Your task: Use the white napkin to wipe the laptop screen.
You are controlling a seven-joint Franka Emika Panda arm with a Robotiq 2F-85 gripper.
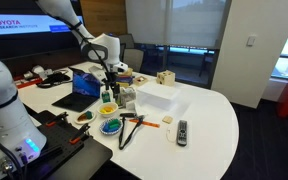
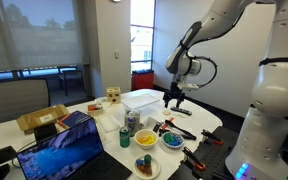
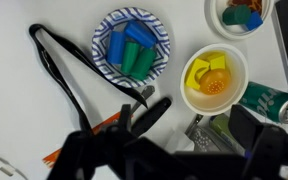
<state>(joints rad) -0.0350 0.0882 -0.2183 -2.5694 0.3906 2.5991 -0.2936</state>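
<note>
The table is still far below my gripper. My gripper needs to move outward and down next, past the bowl of yellow pieces, to beside the silver and green packet (image 1: 127, 103).
The small black laptop stands open at the table's edge, its blue screen (image 1: 84, 82) glowing; the screen also fills the near corner of an exterior view (image 2: 66, 150). My gripper (image 1: 109, 80) hangs above the cluttered middle of the table, beside the laptop and apart from it, as both exterior views show (image 2: 174, 97). In the wrist view its two dark fingers (image 3: 199, 122) stand apart, open and empty, over a silver and green packet (image 3: 206, 130). I can make out the white napkin beside the packet in the wrist view.
A large white box (image 1: 154, 97) stands beside the gripper. Below it are a patterned plate of blue and green pieces (image 3: 131, 45), a bowl of yellow pieces (image 3: 214, 78), a green can (image 3: 269, 100) and a pair of black tongs (image 3: 59, 65). A remote (image 1: 181, 131) lies near the front edge.
</note>
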